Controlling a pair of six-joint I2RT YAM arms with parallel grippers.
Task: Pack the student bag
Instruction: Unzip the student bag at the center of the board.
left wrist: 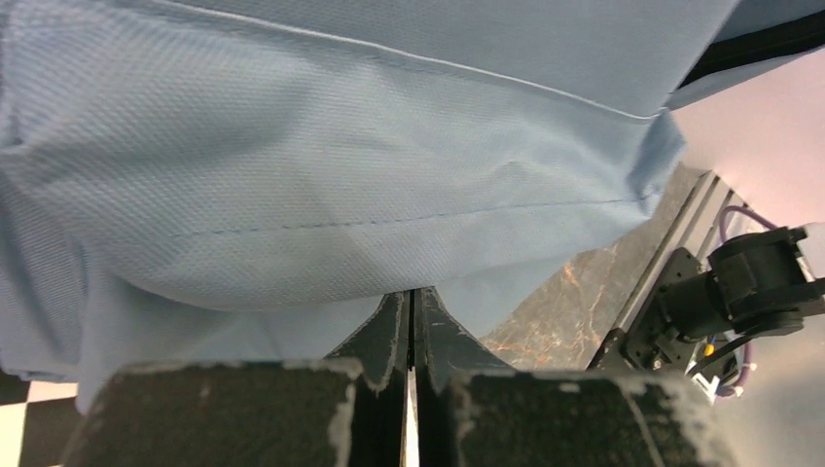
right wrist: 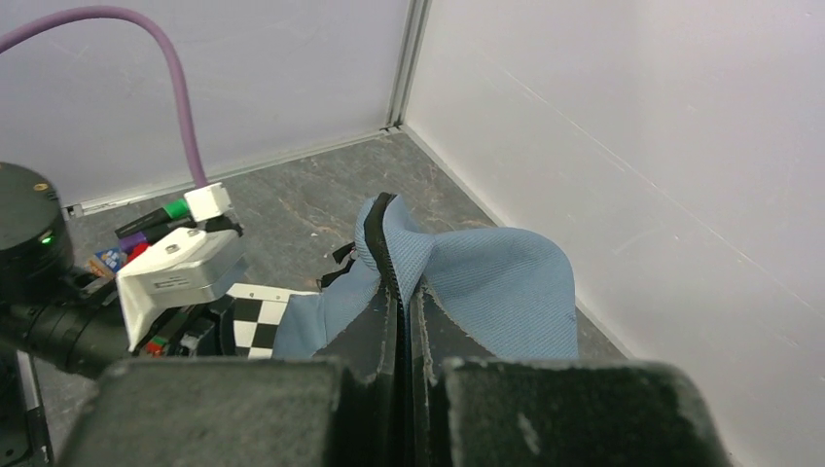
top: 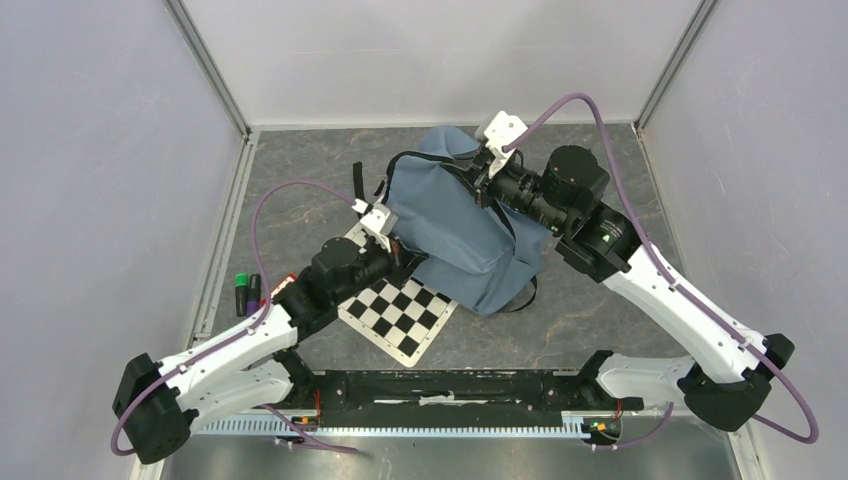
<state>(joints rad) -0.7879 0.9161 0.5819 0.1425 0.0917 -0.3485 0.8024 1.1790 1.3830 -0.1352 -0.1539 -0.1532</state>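
The right gripper next draws the bag's pinched black zip edge slightly outward toward the bag's rounded far end (top: 449, 139) (right wrist: 516, 272) and releases it. The reason is that the bag's fabric bunches in a peak.
The student bag (top: 455, 235), grey-blue fabric with black trim, lies slumped in the middle of the table, partly over a checkerboard. My right gripper (top: 484, 186) is at the bag's top, shut on its black zip edge (right wrist: 381, 233), which it holds raised in a peak; the gripper (right wrist: 404, 292) and the bag (right wrist: 496, 282) both show in the right wrist view. My left gripper (top: 403, 258) is at the bag's lower left edge. In the left wrist view its jaws (left wrist: 411, 297) are pressed together with the tips in a fold of the bag (left wrist: 340, 165).
A black-and-white checkerboard (top: 400, 312) lies under the bag's near corner. Markers (top: 246, 292) lie by the left rail. Enclosure walls stand on three sides. The right arm (left wrist: 749, 282) shows by the rail in the left wrist view.
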